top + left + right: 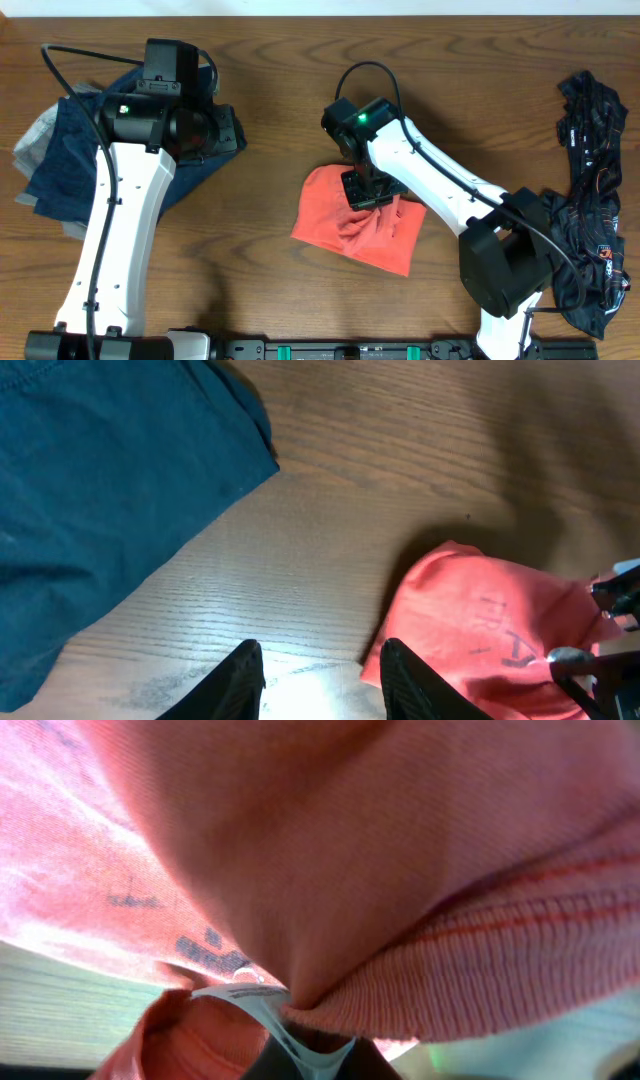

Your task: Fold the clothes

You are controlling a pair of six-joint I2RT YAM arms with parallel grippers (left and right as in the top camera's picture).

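Observation:
My right gripper lifts the pinched collar back and toward the black printed clothes next, then lowers and releases it, because the T-shirt lies crumpled.
A coral-red T-shirt (335, 225) is held bunched in my right gripper over the middle of the table. My right gripper (365, 193) holds it up and is shut on a bunch of the fabric. The right wrist view is filled with the coral-red T-shirt (300, 840); its ribbed collar and white label (255, 1000) are pinched in the right gripper (312, 1045). My left gripper (322, 660) hovers open above bare wood, with nothing between its fingers. To its right is the coral-red T-shirt (480, 640), to its left a navy-blue garment (100, 480).
The navy-blue garment (60, 160) lies at the far left under my left arm, on top of a grey one (32, 140). Black printed clothes (590, 200) are heaped along the right edge, beside the right arm's base.

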